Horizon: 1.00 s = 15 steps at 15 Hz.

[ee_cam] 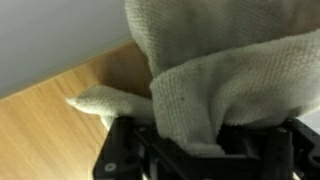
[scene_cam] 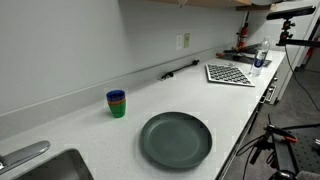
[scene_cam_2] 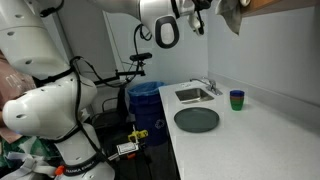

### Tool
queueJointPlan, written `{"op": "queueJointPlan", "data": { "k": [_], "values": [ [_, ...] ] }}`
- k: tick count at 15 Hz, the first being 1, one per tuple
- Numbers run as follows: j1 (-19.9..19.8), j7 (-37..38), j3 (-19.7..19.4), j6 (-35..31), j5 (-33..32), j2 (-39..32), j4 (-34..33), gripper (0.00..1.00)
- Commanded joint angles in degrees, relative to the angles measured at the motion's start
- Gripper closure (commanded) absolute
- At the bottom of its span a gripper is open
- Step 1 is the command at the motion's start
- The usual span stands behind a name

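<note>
The gripper moves down from the wooden cabinet next, tilting downward, to release the cloth on the counter between plate and checkered mat, since that spot is bare.
In the wrist view my gripper (ee_cam: 196, 152) is shut on a thick off-white knitted cloth (ee_cam: 215, 70), which bunches over the jaws and fills most of the picture. Behind the cloth are a wooden surface (ee_cam: 50, 135) and a pale wall. An exterior view shows the arm raised high, with the gripper (scene_cam_2: 197, 18) up beside the wooden cabinet (scene_cam_2: 270, 5), well above the counter. A hanging piece of cloth (scene_cam_2: 231, 18) shows just beside it. Far below lie a dark round plate (scene_cam: 176, 140) (scene_cam_2: 197, 120) and a blue cup stacked on an orange cup and a green cup (scene_cam: 117, 103) (scene_cam_2: 237, 99).
A sink (scene_cam_2: 193, 95) (scene_cam: 55, 168) with a faucet (scene_cam: 25, 155) sits at one end of the white counter. At the other end is a checkered mat (scene_cam: 230, 73). A blue bin (scene_cam_2: 145, 100) and the robot base (scene_cam_2: 95, 167) stand on the floor side, near tripods (scene_cam: 280, 140).
</note>
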<state>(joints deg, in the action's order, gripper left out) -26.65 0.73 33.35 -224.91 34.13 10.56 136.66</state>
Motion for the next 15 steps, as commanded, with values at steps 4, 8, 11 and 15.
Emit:
{"op": "queueJointPlan", "data": {
  "k": [4,8,11,15],
  "values": [
    [-2.0,-9.0,2.4,-15.5,2.3,-7.0,8.1,1.0],
    [7.2,2.8,-10.6,-17.8,-11.5,-11.7,17.8,1.0],
    [13.0,-11.6,-19.9,-17.7,-10.6,-13.5,18.0,1.0],
    [18.1,-16.8,-28.9,-16.6,-15.9,-17.4,19.1,1.0]
  ]
}}
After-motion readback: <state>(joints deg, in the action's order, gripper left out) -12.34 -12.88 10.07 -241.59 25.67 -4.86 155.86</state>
